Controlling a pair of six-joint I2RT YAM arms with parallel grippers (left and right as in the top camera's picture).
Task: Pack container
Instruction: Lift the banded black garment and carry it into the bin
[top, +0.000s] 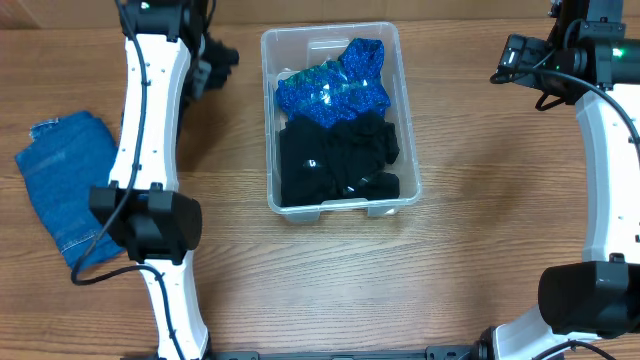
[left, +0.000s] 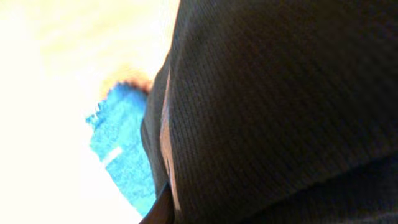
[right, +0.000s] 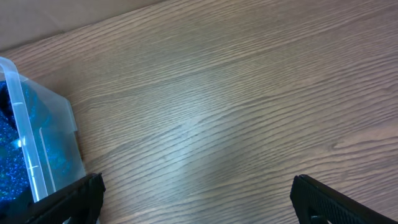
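The held garment is still outside the container (top: 408, 120), so I should next move my left gripper to the right in the overhead view and down onto the black garments, then let the garment go.
The clear container (top: 408, 120) stands at the table's middle, holding a shiny blue garment (top: 335, 85) at its far end and black garments (top: 335, 160) at its near end. My left gripper (top: 220, 60) is just left of the container's far corner. In the left wrist view a dark ribbed garment (left: 280, 106) fills the frame and hides the jaws, which are shut on it. A blue cloth (left: 121, 149) shows past it. My right gripper (right: 199, 202) is open over bare wood, right of the container's corner (right: 43, 143).
A folded blue denim garment (top: 65, 185) lies on the table at the far left, beyond the left arm (top: 150, 120). The right arm (top: 610, 150) runs along the right edge.
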